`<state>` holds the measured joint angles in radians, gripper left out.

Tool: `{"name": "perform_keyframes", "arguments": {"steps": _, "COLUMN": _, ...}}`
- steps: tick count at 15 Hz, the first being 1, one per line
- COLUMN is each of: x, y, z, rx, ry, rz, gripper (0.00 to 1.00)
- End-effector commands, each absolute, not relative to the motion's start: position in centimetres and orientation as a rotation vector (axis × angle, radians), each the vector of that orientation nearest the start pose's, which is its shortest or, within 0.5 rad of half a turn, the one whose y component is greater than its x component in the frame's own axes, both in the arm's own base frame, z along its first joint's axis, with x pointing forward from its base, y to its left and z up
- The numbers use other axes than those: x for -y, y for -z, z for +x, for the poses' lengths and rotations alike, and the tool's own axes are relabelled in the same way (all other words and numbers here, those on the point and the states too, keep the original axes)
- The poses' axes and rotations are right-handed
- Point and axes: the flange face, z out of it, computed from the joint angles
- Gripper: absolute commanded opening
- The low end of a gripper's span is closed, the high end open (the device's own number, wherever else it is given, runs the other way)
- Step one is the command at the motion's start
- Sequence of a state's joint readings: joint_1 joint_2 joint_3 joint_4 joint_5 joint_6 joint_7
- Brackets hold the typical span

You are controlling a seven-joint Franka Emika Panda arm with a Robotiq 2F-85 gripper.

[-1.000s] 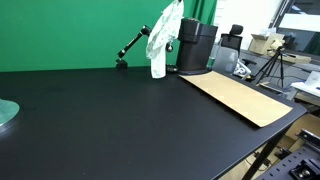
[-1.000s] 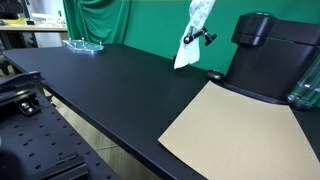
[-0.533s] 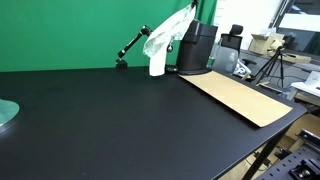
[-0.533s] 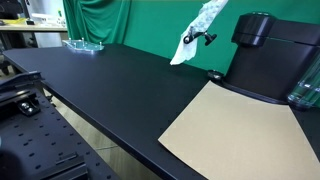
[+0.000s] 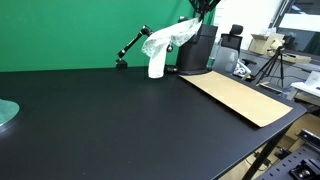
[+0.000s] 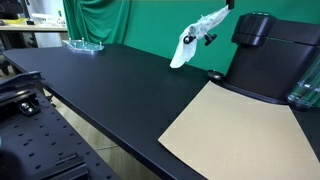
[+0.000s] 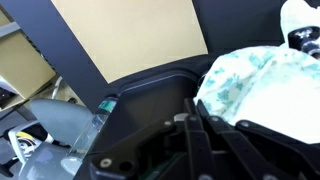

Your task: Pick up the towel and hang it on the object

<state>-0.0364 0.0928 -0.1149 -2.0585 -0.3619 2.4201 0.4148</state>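
The towel's upper end goes down toward the cardboard sheet's end by the machine for release next, since the stand's draped top is lower than my gripper.
The white towel with a pale green pattern (image 5: 165,42) hangs stretched, slanting up from the top of a black jointed stand (image 5: 130,46) towards my gripper (image 5: 203,10). The gripper is at the top edge in both exterior views, above a black machine (image 5: 197,45), and holds the towel's upper end. The towel's lower end (image 6: 182,55) droops by the stand's clamp (image 6: 208,38). In the wrist view the towel (image 7: 255,80) fills the right side and its edge sits between the closed fingers (image 7: 193,128).
A tan cardboard sheet (image 5: 240,97) lies on the black table (image 5: 110,125) beside the machine (image 6: 270,55). A glass dish (image 5: 5,112) sits at the table's far edge. A plastic bottle (image 7: 75,120) stands by the machine. A green curtain (image 5: 70,30) hangs behind.
The gripper has carried the towel's upper end down and sideways towards the black machine. The towel has gone from hanging steeply to slanting up from the stand.
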Motion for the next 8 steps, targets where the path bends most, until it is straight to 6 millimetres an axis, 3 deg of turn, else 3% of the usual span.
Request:
{"name": "perform_keyframes", "arguments": {"steps": 1, "x": 10.3, "y": -40.5, "z": 56.3, "rx": -0.66, "ry": 0.43, "rz": -3.275, "gripper": 0.0}}
{"name": "perform_keyframes", "arguments": {"steps": 8, "x": 12.8, "y": -36.7, "z": 53.8, "rx": -0.779, "ry": 0.272, "rz": -3.224, "gripper": 0.0}}
